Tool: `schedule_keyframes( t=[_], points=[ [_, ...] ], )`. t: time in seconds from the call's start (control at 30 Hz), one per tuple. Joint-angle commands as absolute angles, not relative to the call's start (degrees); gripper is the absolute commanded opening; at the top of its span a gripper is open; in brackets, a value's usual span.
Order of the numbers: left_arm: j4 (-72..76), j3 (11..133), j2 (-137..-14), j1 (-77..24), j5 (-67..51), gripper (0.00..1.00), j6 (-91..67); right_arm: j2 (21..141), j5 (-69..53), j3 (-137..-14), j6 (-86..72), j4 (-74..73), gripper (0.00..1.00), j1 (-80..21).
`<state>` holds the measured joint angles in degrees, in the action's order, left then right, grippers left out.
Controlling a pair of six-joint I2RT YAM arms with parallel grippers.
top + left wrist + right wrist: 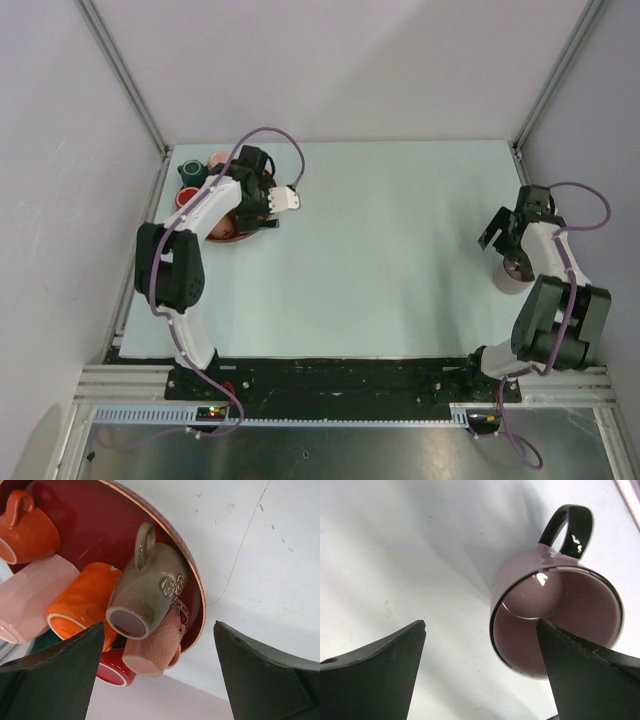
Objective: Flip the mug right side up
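Observation:
The left gripper moves down over the red plate [100,525] next and lowers its open fingers around the handle of the grey-green mug [147,582], which lies tipped on its side there.
The mug [555,615] is mauve-pink with a glossy black handle. It stands on the pale table near the right edge [508,277], mouth up, and I see its empty inside from above. My right gripper [481,625] hangs just above it with the jaws wide open, holding nothing. The right finger [585,680] covers part of the mug's rim in the wrist view. My left gripper [159,625] is open too. It hovers far off at the back left [268,208], over a dark red plate [100,525].
On the red plate [232,235] lie several tipped mugs: grey-green [150,585], orange [82,600], pink dotted [155,647], red [112,670] and rust [25,530]. A teal mug [190,170] stands at the back left corner. Frame posts and walls bound the table.

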<state>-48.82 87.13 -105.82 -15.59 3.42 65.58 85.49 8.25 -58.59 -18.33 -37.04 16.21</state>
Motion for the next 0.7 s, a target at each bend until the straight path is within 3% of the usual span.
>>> schedule_keyframes(
  t=[0.0,0.4,0.6,0.67],
  points=[
    [-48.5,89.0,-108.2,-15.7,5.6,0.93,73.4,77.8,7.1,-58.9,-16.6,-38.7,0.99,15.6],
    [-48.6,103.4,-119.1,-17.5,-2.0,0.79,67.1,71.5,-0.7,-59.0,-14.5,-38.7,1.00,12.9],
    [-48.7,101.7,-120.6,-17.5,-0.7,0.81,69.6,71.5,-1.7,-59.1,-14.1,-39.2,0.99,12.3],
    [-48.6,101.8,-121.7,-17.5,2.0,0.77,70.1,71.7,-2.3,-59.1,-14.3,-39.0,0.99,12.2]
  ],
)
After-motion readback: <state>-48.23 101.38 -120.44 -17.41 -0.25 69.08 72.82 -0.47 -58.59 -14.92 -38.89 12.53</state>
